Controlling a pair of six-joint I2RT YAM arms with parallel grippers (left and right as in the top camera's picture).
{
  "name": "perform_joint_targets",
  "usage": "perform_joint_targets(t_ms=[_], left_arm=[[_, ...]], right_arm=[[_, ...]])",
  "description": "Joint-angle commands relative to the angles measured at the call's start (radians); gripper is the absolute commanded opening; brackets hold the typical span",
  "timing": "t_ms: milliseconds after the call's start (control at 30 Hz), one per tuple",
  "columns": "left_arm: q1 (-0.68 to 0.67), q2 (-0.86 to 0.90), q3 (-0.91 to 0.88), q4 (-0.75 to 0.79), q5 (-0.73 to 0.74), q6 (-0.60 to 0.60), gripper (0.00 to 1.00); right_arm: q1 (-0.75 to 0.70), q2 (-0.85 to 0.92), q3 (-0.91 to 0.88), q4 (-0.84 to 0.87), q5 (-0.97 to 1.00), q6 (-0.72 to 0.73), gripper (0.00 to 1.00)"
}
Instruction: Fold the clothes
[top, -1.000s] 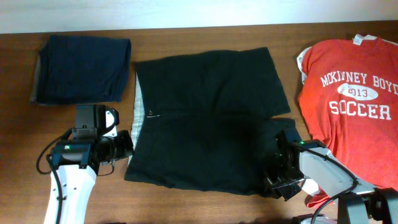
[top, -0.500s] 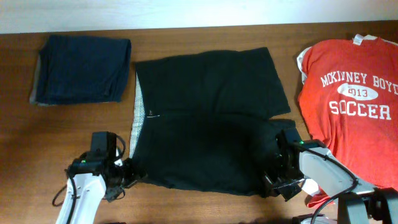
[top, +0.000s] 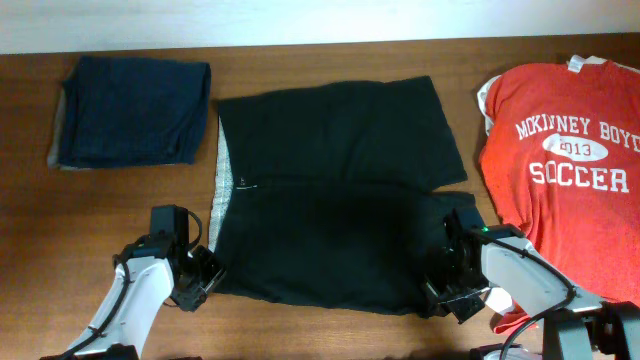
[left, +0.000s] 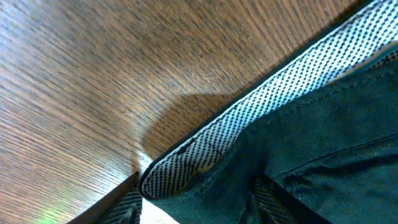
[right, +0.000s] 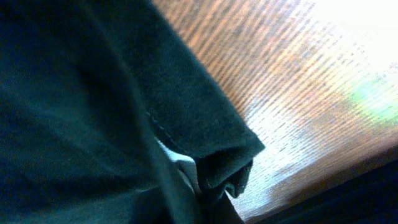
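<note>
The robot's right gripper will next rise high above the shorts' corner by the red T-shirt (right: 231, 158) and let go of the leg hem there, as the hem is bunched in its fingers.
Black shorts (top: 330, 190) lie flat in the middle of the wooden table, with the checked waistband lining (top: 222, 180) showing on the left. My left gripper (top: 200, 278) is at the shorts' front left corner. In the left wrist view its fingers (left: 196, 208) are open on either side of the waistband corner (left: 205, 149). My right gripper (top: 445, 290) is at the front right corner. In the right wrist view it (right: 205, 193) is shut on the bunched leg hem of the shorts (right: 93, 93).
A folded navy garment (top: 130, 110) lies at the back left. A red soccer T-shirt (top: 570, 150) lies spread at the right, close to my right arm. The table's front edge is just in front of both grippers.
My left arm has swung down from beside the navy garment to the shorts' front left corner and closed in on the waistband. The right gripper has stayed put.
</note>
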Motion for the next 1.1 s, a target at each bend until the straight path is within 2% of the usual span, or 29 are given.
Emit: perform_joint_targets(t_ms=[0,33,100,133,167,200,300,433,533,667,733,800,900,1067], left_arm=[[0.005,0.01,-0.008,-0.004,0.002,0.027,0.45],[0.005,0.01,-0.008,-0.005,0.003,0.073,0.29],[0.005,0.01,-0.008,-0.004,0.073,0.139,0.07],[0.005,0.01,-0.008,-0.002,0.105,0.164,0.07],[0.005,0.01,-0.007,0.005,0.105,0.19,0.01],[0.005,0.009,-0.003,0.008,0.105,0.202,0.0],[0.005,-0.02,0.083,-0.069,0.106,0.242,0.0],[0.003,-0.176,0.195,-0.185,0.108,0.261,0.0],[0.003,-0.335,0.294,-0.342,0.105,0.261,0.01],[0.003,-0.405,0.5,-0.489,0.093,0.281,0.01],[0.003,-0.405,0.544,-0.496,0.084,0.298,0.01],[0.003,-0.401,0.545,-0.507,0.054,0.298,0.01],[0.003,-0.386,0.545,-0.517,0.017,0.299,0.01],[0.003,-0.386,0.545,-0.518,0.016,0.299,0.01]], right_arm=[[0.006,0.034,-0.053,0.027,0.121,0.006,0.04],[0.006,0.034,-0.053,0.027,0.12,0.006,0.04],[0.006,0.034,-0.052,0.03,0.12,0.006,0.04],[0.006,0.034,-0.052,0.03,0.12,0.006,0.04],[0.005,0.034,-0.05,0.026,0.12,0.006,0.04],[0.006,0.034,-0.028,-0.013,0.132,0.006,0.04],[0.006,0.034,0.173,-0.278,0.264,-0.002,0.04],[0.006,0.034,0.461,-0.438,0.281,-0.256,0.04],[0.006,0.034,0.57,-0.542,0.278,-0.289,0.04],[0.006,0.034,0.699,-0.618,0.266,-0.38,0.04],[0.006,0.034,0.789,-0.643,0.266,-0.396,0.04],[0.006,0.034,0.843,-0.656,0.242,-0.395,0.04],[0.005,0.034,0.844,-0.632,0.107,-0.383,0.04],[0.006,0.034,0.844,-0.634,0.108,-0.384,0.04]])
